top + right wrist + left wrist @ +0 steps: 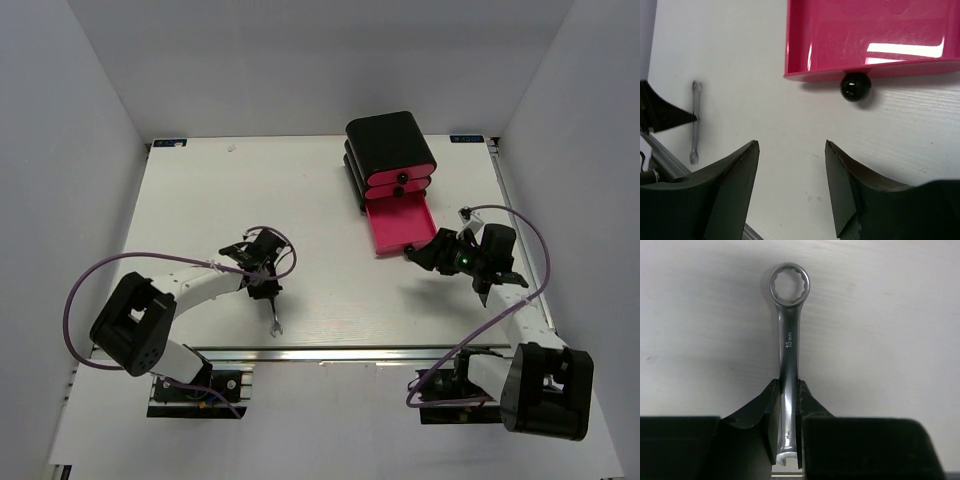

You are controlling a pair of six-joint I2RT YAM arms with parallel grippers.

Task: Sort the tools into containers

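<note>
I need to lift the wrench [276,318] across next and let it go inside the open bottom drawer [400,225], which is outward of my left gripper and to its right in the top view.
A small silver wrench [788,335] lies flat on the white table, also seen as the wrench [276,318] near the front edge. My left gripper [788,382] is shut on its shank, around the middle; the ring end points away. The containers [390,150] are a black stack of drawers at the back right. The bottom drawer [400,225] is pulled out, its pink inside [870,35] bare. My right gripper [791,142] stands open with nothing in it, just short of the drawer's black knob [855,86].
The table's metal front rail [330,352] runs just in front of the wrench. White walls close in the left, right and back sides. The right wrist view shows the wrench [695,122] with the left fingers [665,115] right at it.
</note>
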